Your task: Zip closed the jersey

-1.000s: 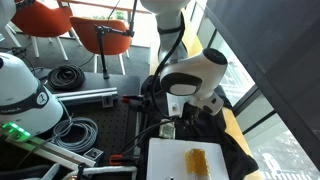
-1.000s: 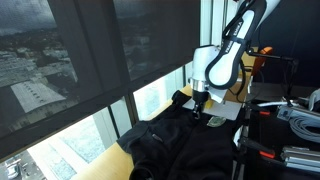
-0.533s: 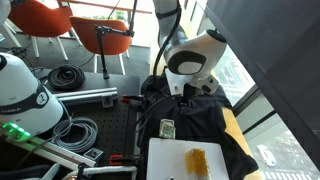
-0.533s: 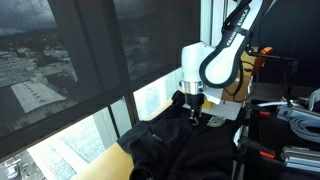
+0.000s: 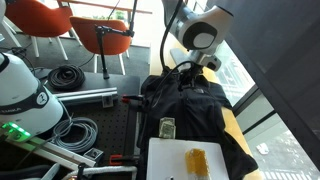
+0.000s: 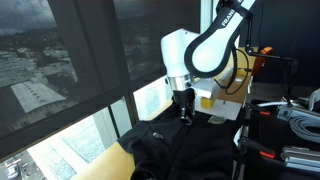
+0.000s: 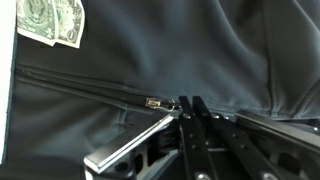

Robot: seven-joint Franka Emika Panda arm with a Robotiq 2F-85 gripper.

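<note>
The zip line continues to the right in the wrist view, so my gripper will next drag the pull that way to the jersey's far end point(image 5: 175, 74) and let go.
The black jersey point(image 5: 205, 112) lies spread on the table by the window, and shows in both exterior views point(image 6: 180, 150). In the wrist view its zip line runs left to right across the dark fabric point(image 7: 210, 45), with the metal zip slider point(image 7: 155, 102) just left of my fingertips. My gripper point(image 7: 192, 101) is shut, its two fingers pressed together on the zip pull. In an exterior view the gripper point(image 5: 190, 68) is over the far end of the jersey. In another it point(image 6: 184, 118) points straight down onto the fabric.
A white board point(image 5: 175, 155) with a yellow piece point(image 5: 197, 160) lies at the jersey's near end. A banknote point(image 5: 168, 128) lies on the jersey, also in the wrist view point(image 7: 50, 20). Black coiled cables point(image 5: 68, 75), orange chairs point(image 5: 50, 20) and a white robot base point(image 5: 20, 90) stand beside the table.
My gripper has moved along the zip away from the white board, toward the far end of the jersey, staying shut and low on the fabric.
</note>
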